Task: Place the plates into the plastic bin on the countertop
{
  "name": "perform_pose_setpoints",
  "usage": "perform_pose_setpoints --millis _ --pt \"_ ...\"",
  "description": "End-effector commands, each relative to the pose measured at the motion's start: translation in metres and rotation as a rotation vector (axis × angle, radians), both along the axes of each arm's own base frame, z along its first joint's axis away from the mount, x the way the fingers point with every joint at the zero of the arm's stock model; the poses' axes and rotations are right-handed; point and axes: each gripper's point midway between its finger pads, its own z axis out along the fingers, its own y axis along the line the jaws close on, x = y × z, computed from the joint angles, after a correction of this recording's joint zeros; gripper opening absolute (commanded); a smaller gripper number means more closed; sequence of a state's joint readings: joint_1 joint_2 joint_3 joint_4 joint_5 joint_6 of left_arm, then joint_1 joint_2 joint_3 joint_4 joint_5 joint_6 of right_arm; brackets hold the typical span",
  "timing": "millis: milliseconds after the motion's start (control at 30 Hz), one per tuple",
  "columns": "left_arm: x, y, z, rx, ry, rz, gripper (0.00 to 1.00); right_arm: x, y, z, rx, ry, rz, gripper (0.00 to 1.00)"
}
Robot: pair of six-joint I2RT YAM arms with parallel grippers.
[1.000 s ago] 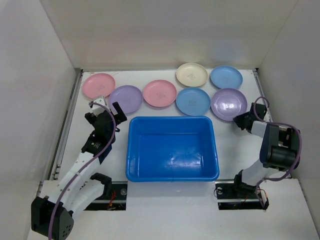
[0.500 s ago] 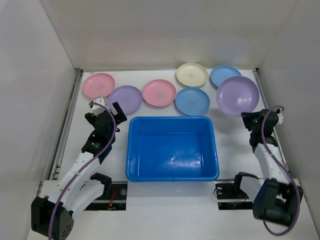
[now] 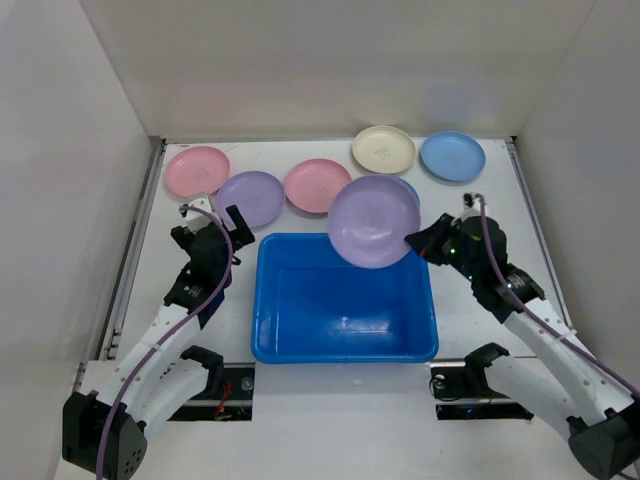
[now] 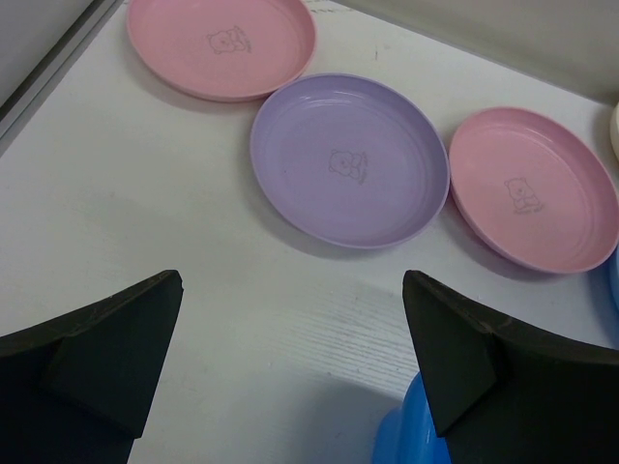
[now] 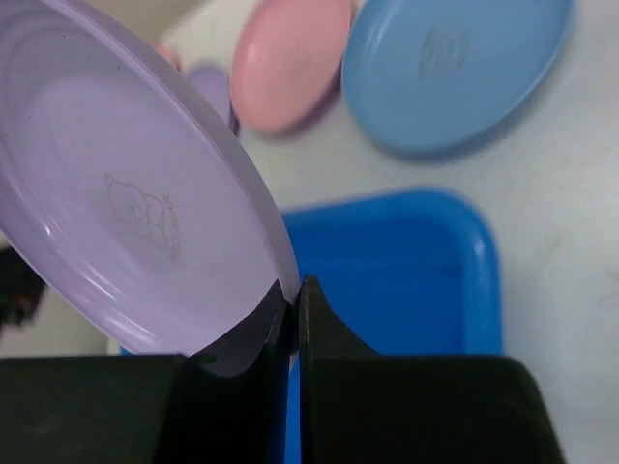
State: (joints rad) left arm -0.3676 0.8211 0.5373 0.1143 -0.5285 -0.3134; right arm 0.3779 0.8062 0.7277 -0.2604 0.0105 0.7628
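Note:
The lilac plate still overhangs the bin's far edge. Next, my right gripper moves back and down into the bin and releases the plate's rim above the bin's bottom.
My right gripper (image 3: 418, 241) is shut on the rim of a lilac plate (image 3: 373, 221), held tilted in the air over the back right corner of the blue plastic bin (image 3: 344, 350); the wrist view shows the plate (image 5: 135, 213) pinched between the fingers above the bin (image 5: 406, 280). My left gripper (image 3: 212, 215) is open and empty, left of the bin, just short of a second lilac plate (image 4: 348, 159). On the countertop (image 3: 480, 290) lie two pink plates (image 3: 197, 170) (image 3: 316, 185), a cream plate (image 3: 383, 148), a light blue plate (image 3: 452, 155), and another blue plate (image 5: 455, 68) mostly hidden in the top view.
White walls enclose the countertop on three sides. Metal strips (image 3: 135, 240) run along its left and right edges. The bin sits at the near middle between the two arm bases. The plates line the back of the surface.
My right arm has lifted the lilac plate off the right side of the countertop and carried it left, over the bin's back right corner. The left arm has not moved.

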Motion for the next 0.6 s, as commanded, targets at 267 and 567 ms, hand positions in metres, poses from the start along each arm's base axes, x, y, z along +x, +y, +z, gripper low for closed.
perform_pose_setpoints --millis 267,567 --pt "0.002 0.001 0.009 0.014 -0.036 0.006 1.00 -0.063 0.033 -0.062 -0.321 0.209 0.274 0.04" --pt "0.003 0.002 0.009 0.018 -0.030 0.012 1.00 -0.072 0.058 -0.119 -0.479 0.332 0.384 0.06"
